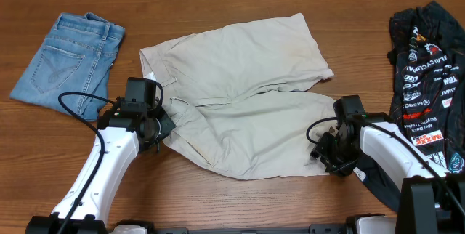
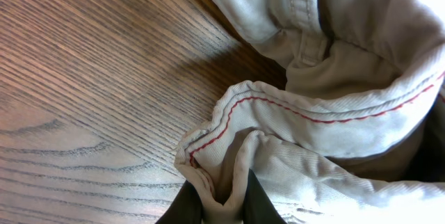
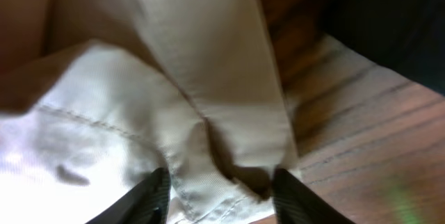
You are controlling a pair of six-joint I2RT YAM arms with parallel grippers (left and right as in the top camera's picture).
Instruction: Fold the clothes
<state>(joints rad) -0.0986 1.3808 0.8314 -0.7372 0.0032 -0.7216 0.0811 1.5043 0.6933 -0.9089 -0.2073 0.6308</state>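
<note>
I will lift the pinched corner with my left gripper next, carry it outward over to the far end of the waistband (image 1: 150,59) and let go of it there.
The beige shorts (image 1: 240,96) lie spread out in the middle of the table, waistband to the left and legs to the right. My left gripper (image 1: 161,121) is shut on the near corner of the waistband; the left wrist view shows its fingers (image 2: 221,197) pinching a fold of beige cloth (image 2: 327,113) with red stitching. My right gripper (image 1: 323,152) is at the hem of the near leg. In the right wrist view its fingers (image 3: 219,189) stand partly open, with the hem (image 3: 208,113) lying between them.
Folded light-blue denim shorts (image 1: 69,63) lie at the far left. A black logo-printed jersey (image 1: 429,81) lies crumpled at the right edge, close to my right arm. Bare wooden table (image 1: 240,205) runs along the front.
</note>
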